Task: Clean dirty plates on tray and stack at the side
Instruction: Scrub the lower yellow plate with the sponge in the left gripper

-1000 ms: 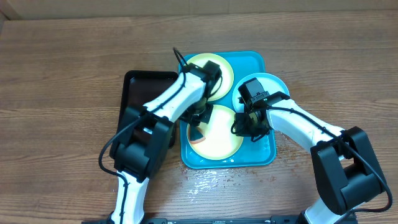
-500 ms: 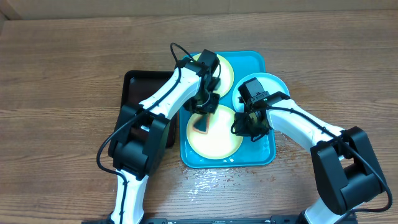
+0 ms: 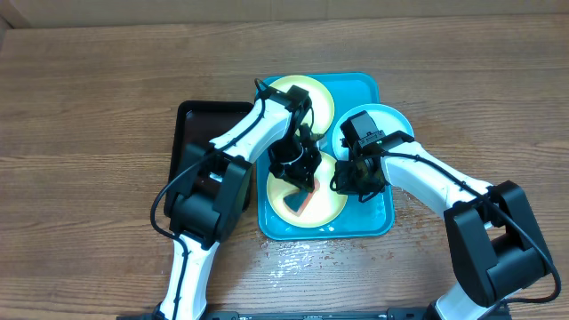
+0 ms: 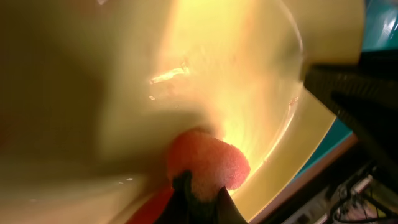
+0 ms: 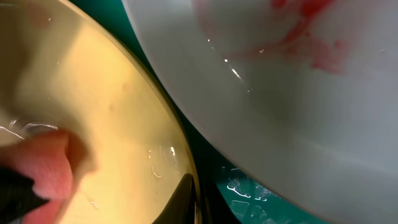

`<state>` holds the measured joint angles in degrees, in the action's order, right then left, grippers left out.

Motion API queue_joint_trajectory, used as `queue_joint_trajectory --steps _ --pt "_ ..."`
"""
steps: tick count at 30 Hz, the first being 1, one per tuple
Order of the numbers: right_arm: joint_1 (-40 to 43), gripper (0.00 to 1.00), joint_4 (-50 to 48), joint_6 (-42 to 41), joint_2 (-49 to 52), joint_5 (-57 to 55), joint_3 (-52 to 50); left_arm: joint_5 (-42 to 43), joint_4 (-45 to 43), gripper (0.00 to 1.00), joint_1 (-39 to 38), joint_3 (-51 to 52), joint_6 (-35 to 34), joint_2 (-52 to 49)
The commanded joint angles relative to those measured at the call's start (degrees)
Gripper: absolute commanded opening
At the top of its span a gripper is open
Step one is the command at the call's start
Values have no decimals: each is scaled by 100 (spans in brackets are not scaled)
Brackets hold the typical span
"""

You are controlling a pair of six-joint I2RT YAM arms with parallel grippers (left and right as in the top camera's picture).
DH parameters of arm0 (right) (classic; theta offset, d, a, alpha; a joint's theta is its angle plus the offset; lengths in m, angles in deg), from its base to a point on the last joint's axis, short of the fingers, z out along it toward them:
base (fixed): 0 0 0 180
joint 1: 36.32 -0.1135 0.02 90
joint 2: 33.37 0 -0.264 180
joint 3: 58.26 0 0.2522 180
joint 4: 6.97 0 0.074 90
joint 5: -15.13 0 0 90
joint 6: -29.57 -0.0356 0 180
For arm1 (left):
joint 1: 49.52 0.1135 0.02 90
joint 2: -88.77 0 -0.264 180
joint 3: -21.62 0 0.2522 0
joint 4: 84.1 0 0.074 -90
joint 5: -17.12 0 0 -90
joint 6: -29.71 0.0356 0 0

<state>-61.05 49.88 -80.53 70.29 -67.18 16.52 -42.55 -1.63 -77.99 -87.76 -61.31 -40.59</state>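
Observation:
The left gripper will next lift and cross to the plate-free black tray (image 3: 207,131), which is to its left in the overhead view, then release the sponge (image 3: 299,203) from above so that it drops there.
The turquoise tray (image 3: 364,227) holds three plates. My left gripper (image 3: 298,180) is shut on a pink-orange sponge (image 3: 299,203) and presses it onto the front yellow-green plate (image 3: 324,206). In the left wrist view the sponge (image 4: 208,163) sits between the fingertips (image 4: 200,190) on the wet plate (image 4: 186,74). My right gripper (image 3: 351,182) is shut on that plate's right rim; in the right wrist view its jaws (image 5: 196,196) pinch the rim (image 5: 124,93). The light blue plate (image 3: 387,118) carries red smears (image 5: 305,28). The second yellow-green plate (image 3: 318,96) lies at the tray's far end.
A smaller black tray (image 3: 191,133) lies against the turquoise tray's left side, under my left arm. A patch of water (image 3: 298,253) wets the wooden table in front of the tray. Water beads show on the tray floor (image 5: 249,190).
My left gripper has swept the sponge across the front plate, first toward its far edge, then back toward the middle and front. The right gripper has held still on the rim.

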Motion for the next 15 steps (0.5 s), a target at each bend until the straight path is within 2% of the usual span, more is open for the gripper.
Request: queue_joint_trajectory --steps 1,6,13,15 --pt "74 4 68 -11 63 -616 -107 297 160 4 -162 -11 258 -83" --pt "74 4 72 -9 63 -656 -107 -4 400 4 -306 -11 205 -83" --pt "74 4 72 -9 63 -656 -107 -2247 415 4 -109 -11 -1749 -83" --pt "74 4 72 -11 63 -656 -107 -2874 466 4 7 -11 -2083 -81"
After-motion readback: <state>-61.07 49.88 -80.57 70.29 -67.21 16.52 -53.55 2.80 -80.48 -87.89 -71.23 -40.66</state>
